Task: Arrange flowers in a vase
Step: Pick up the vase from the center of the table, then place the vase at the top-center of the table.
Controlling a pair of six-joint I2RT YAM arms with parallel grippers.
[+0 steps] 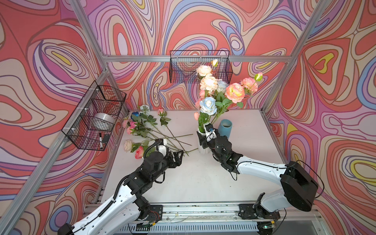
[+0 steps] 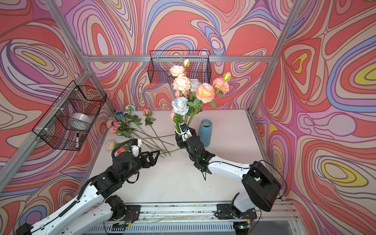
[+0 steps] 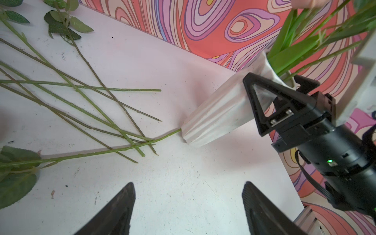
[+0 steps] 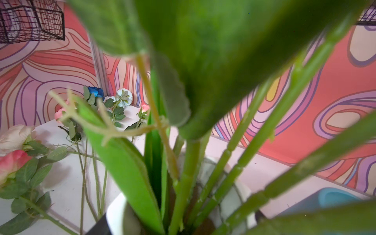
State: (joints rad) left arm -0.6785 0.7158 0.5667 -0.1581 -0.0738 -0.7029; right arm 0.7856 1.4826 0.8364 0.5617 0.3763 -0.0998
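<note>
A loose stem reaches the vase's bottom, so my right gripper should next carry the vase outward onto bare tabletop nearer the back wall and release it.
A white ribbed vase stands mid-table with several flowers in it: peach, pink and pale blue roses on green stems. My right gripper is shut on the vase near its rim; in the left wrist view its black fingers flank the vase. More flowers lie loose at the table's back left, their stems fanned toward the vase. My left gripper hovers open and empty by the stem ends, left of the vase, with bare table between its fingertips.
A blue cup-like vase stands just right of the white one. A wire basket on the left wall holds a white roll and a marker. Another wire basket hangs on the back wall behind the bouquet.
</note>
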